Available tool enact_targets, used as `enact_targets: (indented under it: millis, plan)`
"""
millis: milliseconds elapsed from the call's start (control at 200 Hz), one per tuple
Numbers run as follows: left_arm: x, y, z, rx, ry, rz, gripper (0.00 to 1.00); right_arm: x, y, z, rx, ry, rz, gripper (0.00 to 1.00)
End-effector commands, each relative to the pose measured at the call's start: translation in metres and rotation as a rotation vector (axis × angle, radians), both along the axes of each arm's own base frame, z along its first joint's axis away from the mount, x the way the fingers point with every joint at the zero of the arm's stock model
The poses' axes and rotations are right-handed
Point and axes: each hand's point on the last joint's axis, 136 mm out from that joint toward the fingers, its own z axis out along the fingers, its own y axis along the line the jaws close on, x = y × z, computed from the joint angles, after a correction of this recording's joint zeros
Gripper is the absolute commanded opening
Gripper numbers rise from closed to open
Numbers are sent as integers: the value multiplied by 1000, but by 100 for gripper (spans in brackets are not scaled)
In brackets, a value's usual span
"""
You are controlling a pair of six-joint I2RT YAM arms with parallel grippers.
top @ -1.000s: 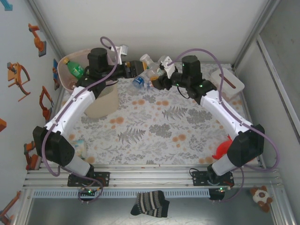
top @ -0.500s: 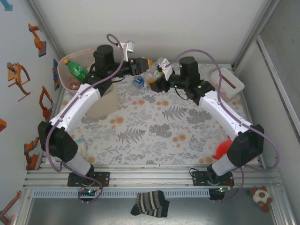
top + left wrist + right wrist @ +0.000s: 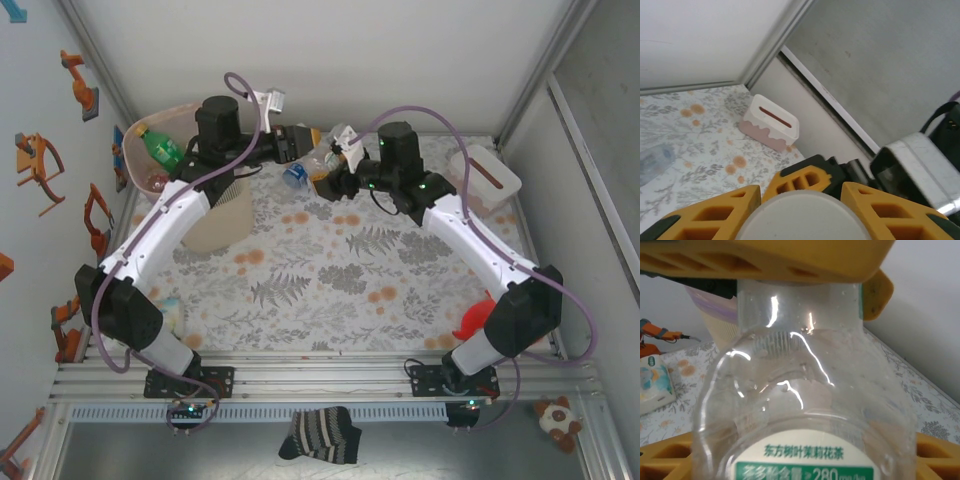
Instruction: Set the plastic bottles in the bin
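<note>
My left gripper swings away from my right gripper next, over the pale pink bin's opening (image 3: 173,146) to release the bottle, since the bottle still hangs outside.
Over the back of the table, a clear plastic bottle (image 3: 327,157) with a green and white label hangs between my two grippers. My left gripper (image 3: 310,138) is shut on its white-capped end (image 3: 801,215), a yellow finger on each side. My right gripper (image 3: 330,180) has the bottle's body (image 3: 805,405) between its fingers (image 3: 670,460); I cannot make out whether they still press it. A second bottle (image 3: 295,177) with a blue label lies on the cloth below. The pale pink bin (image 3: 200,205) stands at the back left with a green bottle (image 3: 160,148) inside.
A small white box with a slot (image 3: 487,172) sits at the back right, also seen from the left wrist (image 3: 771,122). A red object (image 3: 476,320) lies by the right arm's base and a soft packet of tissues (image 3: 170,312) by the left. White walls close in behind.
My left gripper swung right, up to the bottle, and closed on its capped end. My right arm drifted slightly left with the bottle.
</note>
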Motion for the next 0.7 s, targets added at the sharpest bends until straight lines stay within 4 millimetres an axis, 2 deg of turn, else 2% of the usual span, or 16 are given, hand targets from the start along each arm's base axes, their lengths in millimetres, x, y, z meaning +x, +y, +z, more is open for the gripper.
enact_targets:
  millis: [0,120,275,391,506,691]
  plan:
    - [-1,25,25,14,-77,56,31,-4,-8,47,63,-84,-35,73]
    - [5,53,37,11,-101,121,31,-7,-12,51,64,-95,-47,75]
    - [13,100,53,11,-133,233,31,-12,-18,49,48,-100,-58,76]
    - [18,141,64,25,-146,337,31,-17,-21,46,36,-94,-58,76]
    - [22,188,67,55,-129,476,31,-19,-23,42,24,-90,-55,76]
    - [21,258,67,-1,-81,667,33,-19,-22,36,17,-71,-55,76]
